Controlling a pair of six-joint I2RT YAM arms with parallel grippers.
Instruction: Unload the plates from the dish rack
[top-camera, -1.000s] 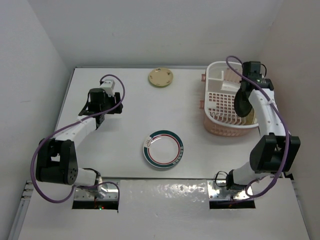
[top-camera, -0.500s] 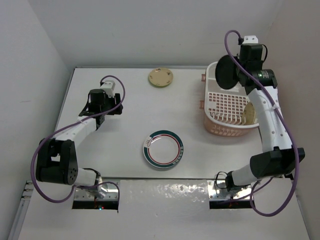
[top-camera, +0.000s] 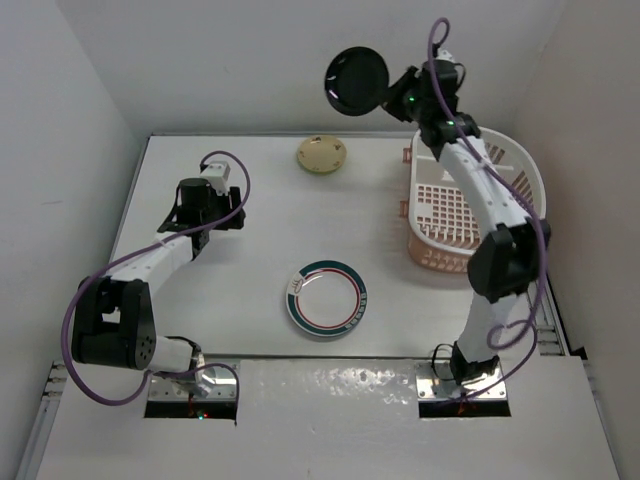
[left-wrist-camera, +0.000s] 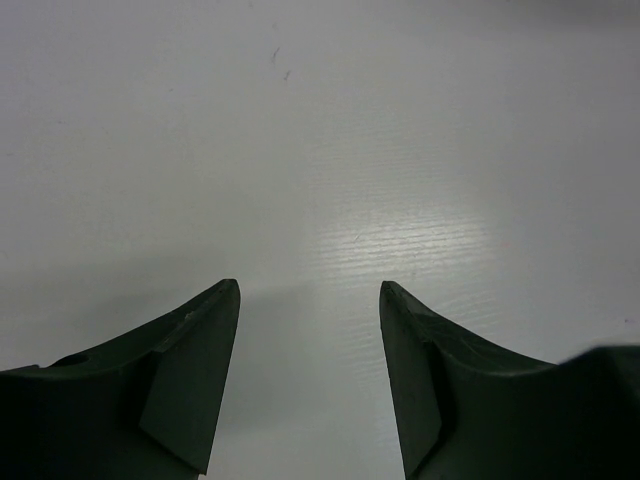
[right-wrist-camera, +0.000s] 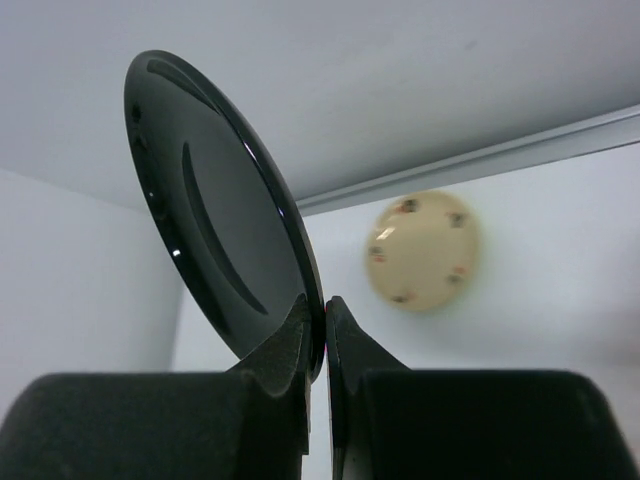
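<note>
Next, my right gripper shifts left in the top view and lowers the dark plate onto the small tan plate (top-camera: 322, 154) (right-wrist-camera: 424, 251), as it lies flat and empty.
My right gripper (top-camera: 392, 100) is shut on the edge of a dark, glossy plate (top-camera: 357, 80), held upright in the air above the table's far edge, left of the dish rack (top-camera: 445, 215). In the right wrist view the fingers (right-wrist-camera: 300, 335) pinch the dark plate (right-wrist-camera: 210, 200) by its rim. A small tan plate (top-camera: 321, 155) lies flat at the back of the table, also seen as the tan plate (right-wrist-camera: 425, 248) beyond the fingers. A white plate with a green-red rim (top-camera: 327, 298) lies flat at centre front. My left gripper (left-wrist-camera: 310, 290) hovers open over bare table with nothing in it.
The white slotted rack on its pink base stands at the back right, partly crossed by my right arm (top-camera: 495, 215). White walls close in the table on the left, back and right. My left arm (top-camera: 150, 260) lies over the table's left side.
My right arm has lifted the dark plate out of the rack and swung it up and to the left, toward the back wall. The left arm has not moved.
</note>
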